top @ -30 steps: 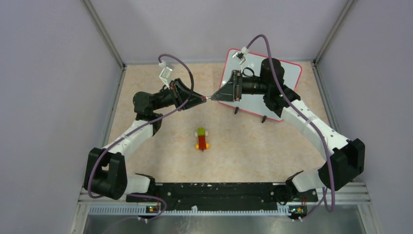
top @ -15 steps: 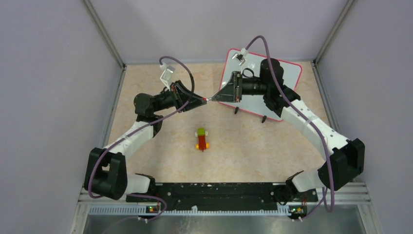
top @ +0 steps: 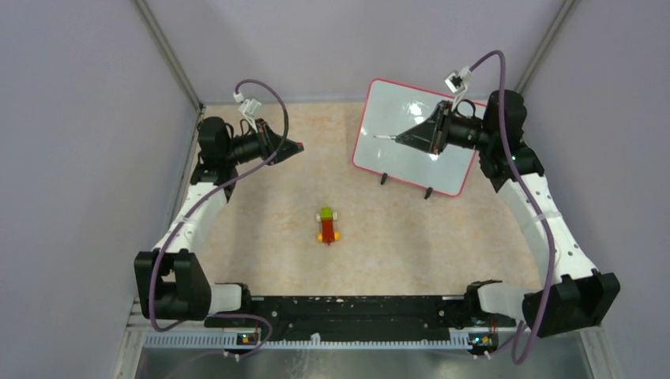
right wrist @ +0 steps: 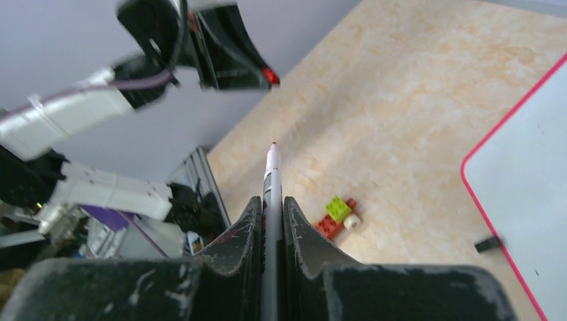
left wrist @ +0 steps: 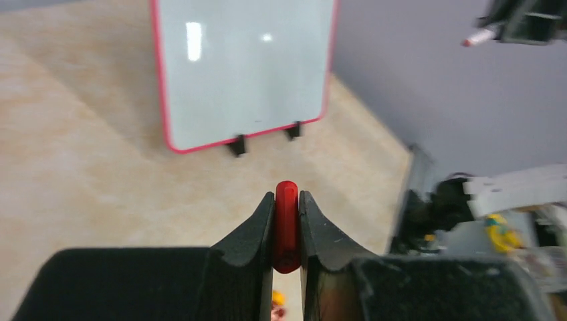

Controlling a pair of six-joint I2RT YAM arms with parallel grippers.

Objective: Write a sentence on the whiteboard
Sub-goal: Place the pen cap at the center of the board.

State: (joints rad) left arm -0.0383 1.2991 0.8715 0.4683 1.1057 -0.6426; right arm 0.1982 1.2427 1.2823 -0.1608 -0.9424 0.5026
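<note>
The marker (right wrist: 271,180) is uncapped, so next I will tilt my left gripper downward and bring the red cap back and down to the table beside the toy.
The whiteboard (top: 399,164) stands at the back right on two black clip feet, its face blank; it also shows in the left wrist view (left wrist: 244,67). My right gripper (top: 400,139) hovers in front of the board, shut on an uncapped marker (right wrist: 271,180) whose red tip (top: 376,136) points left. My left gripper (top: 298,146) is at the back left, well apart from the board, shut on the marker's red cap (left wrist: 287,224). The right wrist view shows that left gripper (right wrist: 264,77) with the cap, and the board's red rim (right wrist: 498,137) at the right.
A small toy of red, green and yellow bricks (top: 327,225) lies mid-table; it shows in the right wrist view (right wrist: 337,215). Grey walls close the left, back and right sides. The black arm-base rail (top: 348,309) runs along the near edge.
The two grippers, which met tip to tip mid-table, have pulled apart. The cap came off in my left gripper, which swung back left. My right gripper moved right with the bare marker.
</note>
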